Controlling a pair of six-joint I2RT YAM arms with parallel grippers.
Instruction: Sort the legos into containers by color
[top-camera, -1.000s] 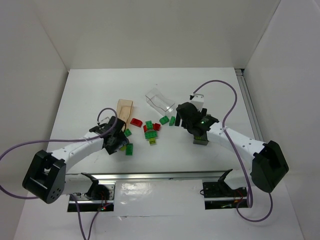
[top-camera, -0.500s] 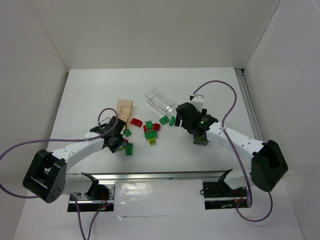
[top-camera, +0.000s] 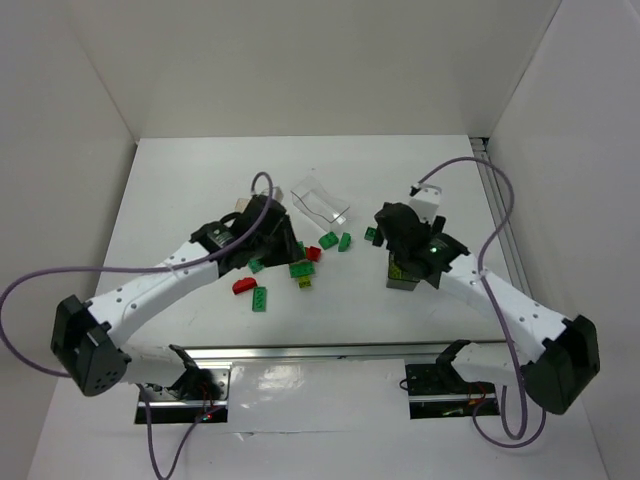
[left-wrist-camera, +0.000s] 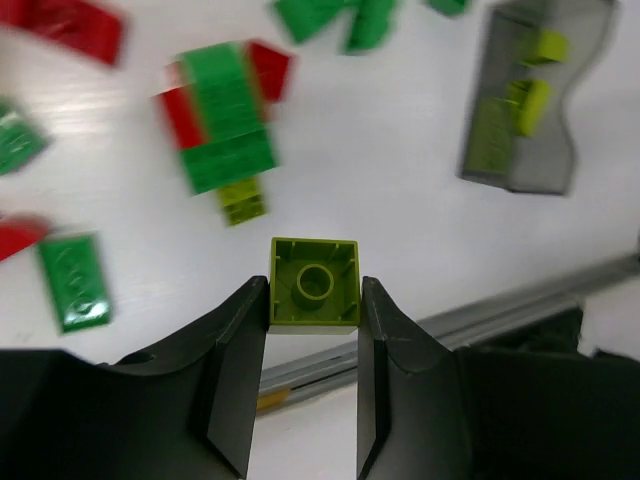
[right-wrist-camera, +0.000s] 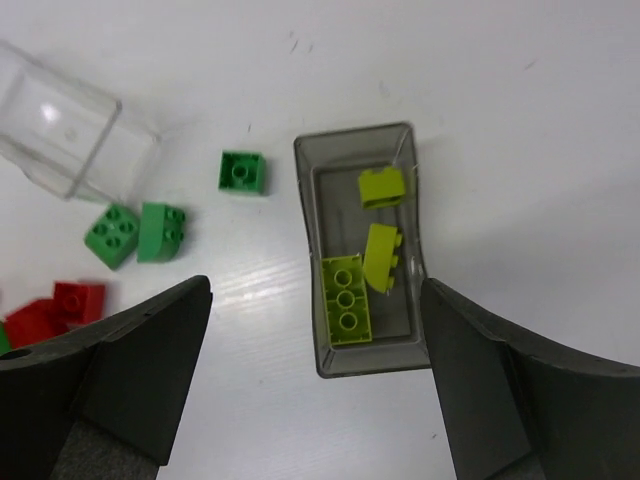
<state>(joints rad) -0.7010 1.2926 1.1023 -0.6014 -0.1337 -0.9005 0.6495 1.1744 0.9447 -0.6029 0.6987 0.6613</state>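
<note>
My left gripper moves to the right in the top view next and releases over the dark grey container (top-camera: 403, 280) (left-wrist-camera: 528, 105), since it lies below, on that side.
My left gripper (left-wrist-camera: 314, 292) is shut on a yellow-green lego (left-wrist-camera: 314, 283), held above the table with its hollow underside facing the camera. In the top view the left gripper (top-camera: 283, 243) hangs over the scattered legos. My right gripper (right-wrist-camera: 315, 292) is open and empty above the dark grey container (right-wrist-camera: 305, 200), which holds three yellow-green legos (right-wrist-camera: 346, 300). In the top view the right gripper (top-camera: 400, 250) is just behind that container (top-camera: 403, 280). The clear container (top-camera: 320, 200) lies tipped at the back. The tan container is mostly hidden behind my left arm.
Green legos (top-camera: 328, 240) and red ones (top-camera: 314, 253) lie between the arms, with a red lego (top-camera: 243, 286) and a green one (top-camera: 259, 298) nearer the front. Several green legos (right-wrist-camera: 243, 171) sit left of the grey container. A metal rail (top-camera: 320, 350) runs along the front edge.
My left arm has swung up and to the right, away from the front left, carrying the yellow-green lego. My right arm has shifted right, uncovering a green lego.
</note>
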